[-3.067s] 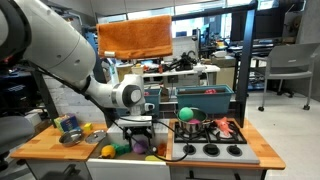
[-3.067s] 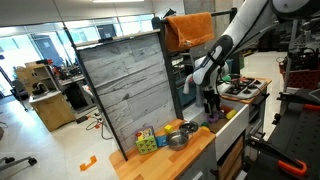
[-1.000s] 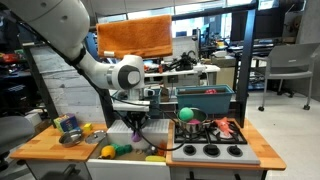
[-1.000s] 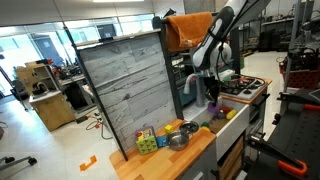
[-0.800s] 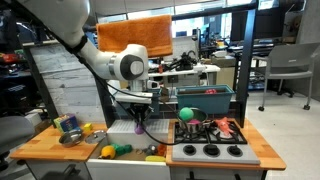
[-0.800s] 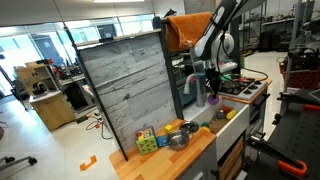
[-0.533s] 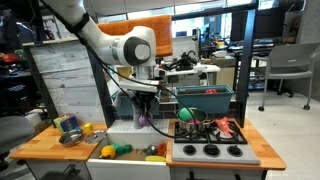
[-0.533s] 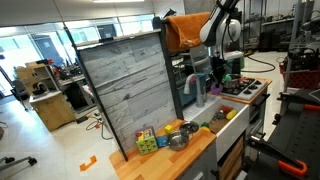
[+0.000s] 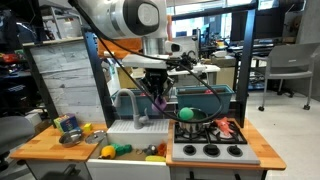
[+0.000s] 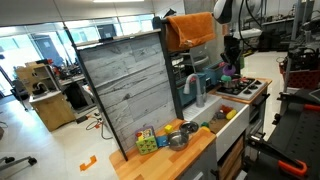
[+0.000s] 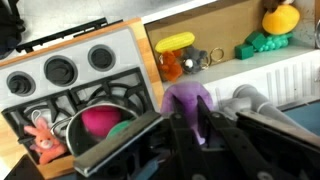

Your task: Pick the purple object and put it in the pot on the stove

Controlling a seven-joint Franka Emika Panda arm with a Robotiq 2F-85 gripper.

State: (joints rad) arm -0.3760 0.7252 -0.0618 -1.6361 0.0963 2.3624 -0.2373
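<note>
My gripper swings over the silver pot with a turn and lowers to release next, since the pot lies below it and to its left in the wrist view.
My gripper (image 11: 189,104) is shut on the purple object (image 11: 187,92), a rounded purple toy pinched between the two dark fingers. In the wrist view it hangs just right of the silver pot, which holds a magenta piece and a green one. The stove (image 11: 60,70), with its black top and round burners, lies under the pot. In both exterior views the gripper (image 9: 159,100) holds the purple object (image 10: 231,71) in the air near the stove's (image 9: 212,147) edge. Beside it the pot (image 9: 192,128) carries a green ball (image 9: 186,113).
A white sink (image 9: 128,132) with a grey faucet (image 9: 126,103) lies left of the stove. Yellow (image 11: 280,18), green (image 11: 262,45) and orange (image 11: 170,66) toys lie in the sink. A pink toy (image 11: 40,135) rests on the stove. Another silver pot (image 9: 68,128) stands far left.
The arm has risen and carried the purple object from low over the sink toward the stove and pot. The gripper has closed on it.
</note>
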